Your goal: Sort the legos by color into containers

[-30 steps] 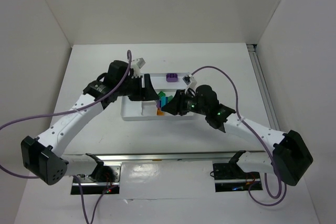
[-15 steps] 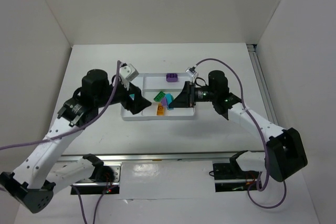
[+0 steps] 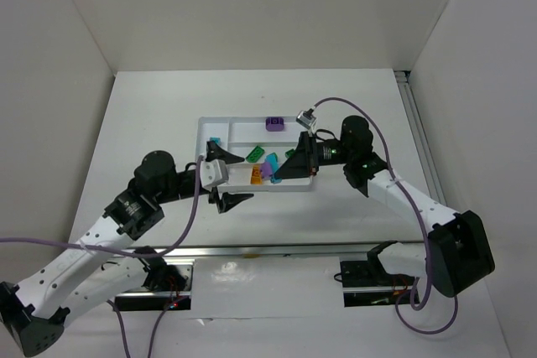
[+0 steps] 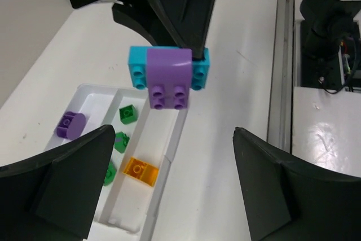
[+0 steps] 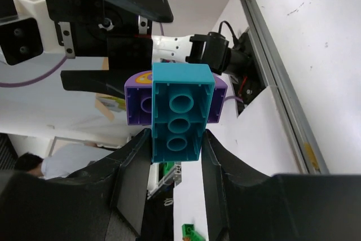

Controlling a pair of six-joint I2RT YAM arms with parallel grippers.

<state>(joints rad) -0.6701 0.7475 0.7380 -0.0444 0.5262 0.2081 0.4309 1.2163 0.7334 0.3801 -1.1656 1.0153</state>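
The small teal piece's compartment is below and left in the top view, so my right gripper should cross, lower and release the matching teal brick.
The white tray lies mid-table. My right gripper is shut on a teal brick with a purple brick stuck to it, held over the tray's near right part. In the right wrist view the teal brick sits between my fingers with the purple one behind it. The left wrist view shows the same pair held up above the tray. My left gripper is open and empty at the tray's near left edge; it also shows open in its wrist view.
In the tray lie a round purple brick, green bricks, an orange brick and a small teal piece. A rail runs along the table's right edge.
My left arm has drawn back toward the near left, its open gripper now at the tray's near edge. My right gripper has kept hold of the teal and purple pair and shifted a little.
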